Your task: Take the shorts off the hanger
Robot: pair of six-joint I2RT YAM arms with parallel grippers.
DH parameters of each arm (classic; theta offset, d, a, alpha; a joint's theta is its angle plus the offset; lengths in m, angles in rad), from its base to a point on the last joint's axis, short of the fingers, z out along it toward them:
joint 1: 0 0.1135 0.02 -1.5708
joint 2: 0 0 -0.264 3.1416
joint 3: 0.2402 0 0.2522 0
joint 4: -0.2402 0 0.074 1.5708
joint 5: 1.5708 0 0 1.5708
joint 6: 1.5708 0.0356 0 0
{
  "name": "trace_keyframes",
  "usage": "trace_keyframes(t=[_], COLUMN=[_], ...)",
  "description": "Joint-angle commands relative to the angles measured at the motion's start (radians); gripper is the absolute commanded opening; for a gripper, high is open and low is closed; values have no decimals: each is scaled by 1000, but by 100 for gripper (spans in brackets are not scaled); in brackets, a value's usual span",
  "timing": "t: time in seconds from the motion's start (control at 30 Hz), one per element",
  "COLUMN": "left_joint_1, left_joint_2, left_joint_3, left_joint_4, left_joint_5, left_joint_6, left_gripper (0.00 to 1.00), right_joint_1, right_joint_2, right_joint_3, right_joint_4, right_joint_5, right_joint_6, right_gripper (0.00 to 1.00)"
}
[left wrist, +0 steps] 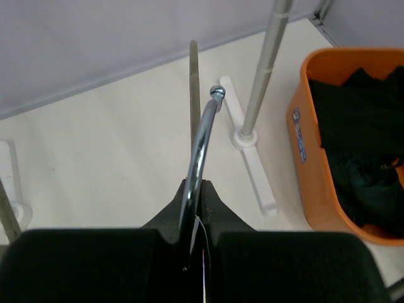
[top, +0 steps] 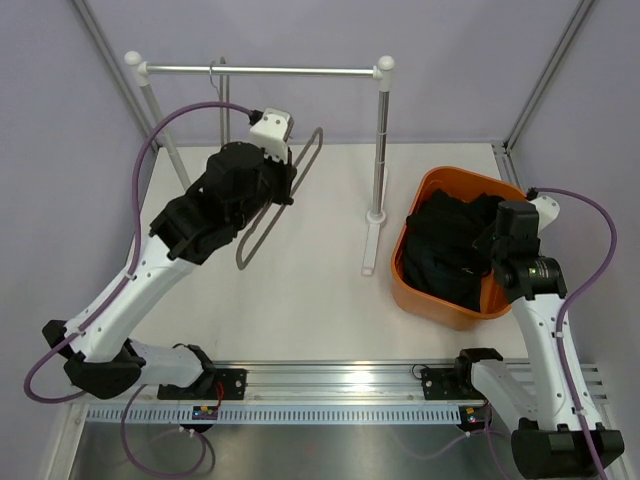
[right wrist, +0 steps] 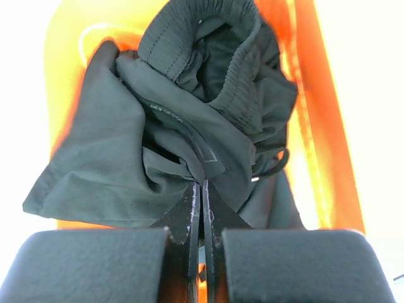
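Observation:
The hanger [top: 280,200] is already empty, so my left gripper will next move outward to the middle of the chrome bar [top: 284,71], put the hanger's hook over it and let go.
The hanger [top: 280,200] is bare, a grey-olive frame with a chrome hook [left wrist: 201,136], and hangs tilted above the table. My left gripper [left wrist: 201,187] is shut on that hook; it also shows in the top view [top: 286,186]. The shorts [top: 450,250] are a dark bunched heap in the orange basket [top: 430,300]. My right gripper [right wrist: 200,184] is over the basket with its jaws closed on a fold of the shorts [right wrist: 189,120], whose creases run into the tips. From above, the right gripper [top: 496,240] sits at the heap's right side.
A clothes rack stands at the back: a chrome rail [top: 260,70], a right post [top: 380,140] with a white foot [top: 370,245], and a left post [top: 165,140]. The rack's foot [left wrist: 252,161] lies between hanger and basket [left wrist: 312,158]. Walls close in the sides.

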Motion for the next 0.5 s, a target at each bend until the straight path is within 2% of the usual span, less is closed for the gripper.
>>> trace_keyframes(t=[0.0,0.27,0.47], left_joint_1=[72,229,299], left_joint_2=[76,218,311], left_joint_3=[156,330,423], left_joint_4=[-39,-26,13], left_joint_5=[33,175,238], left_joint_6=[-7,7,13], left_gripper=[0,0,0], right_joint_1=[-41,-83,-92], right_joint_2=[-50,-79,-93], right_joint_3=[1,-6,-69], right_joint_4=[-3,-8,28], right_joint_5=[50,50,38], right_joint_6=[-6,6,32], right_gripper=[1,0,0])
